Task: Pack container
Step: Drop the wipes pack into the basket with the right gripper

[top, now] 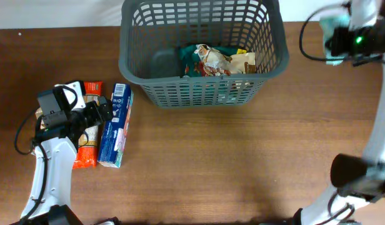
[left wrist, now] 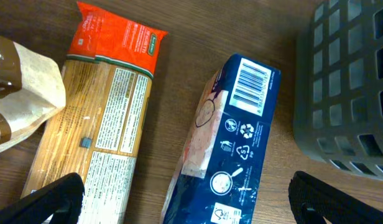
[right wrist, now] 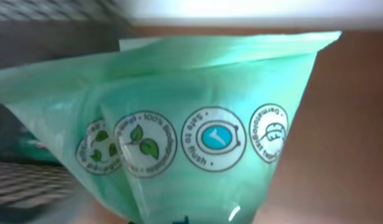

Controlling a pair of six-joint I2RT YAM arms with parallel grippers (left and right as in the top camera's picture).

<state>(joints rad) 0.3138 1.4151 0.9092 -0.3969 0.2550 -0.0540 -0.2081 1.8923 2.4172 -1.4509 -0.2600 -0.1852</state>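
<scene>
The container's empty end (top: 163, 62) has a bare bottom, so my right gripper should go left in the overhead view, then down into it to release the packet.
The dark grey lattice container (top: 205, 94) stands at the table's far middle and holds several food packets (top: 212, 59). Its corner shows in the left wrist view (left wrist: 353, 93). My left gripper (top: 104, 111) is open and low over the table, its fingers (left wrist: 188, 205) either side of a blue box (left wrist: 235, 143) that lies flat (top: 115, 125). My right gripper (top: 342, 37) is raised to the right of the container and shut on a pale green packet (right wrist: 198, 124), which fills the right wrist view and hides the fingers.
An orange and tan spaghetti packet (left wrist: 104, 118) lies beside the blue box on its left (top: 87, 147). A brown paper bag (left wrist: 17, 93) lies further left. Bare wood table (top: 242, 162) spreads in front of the container.
</scene>
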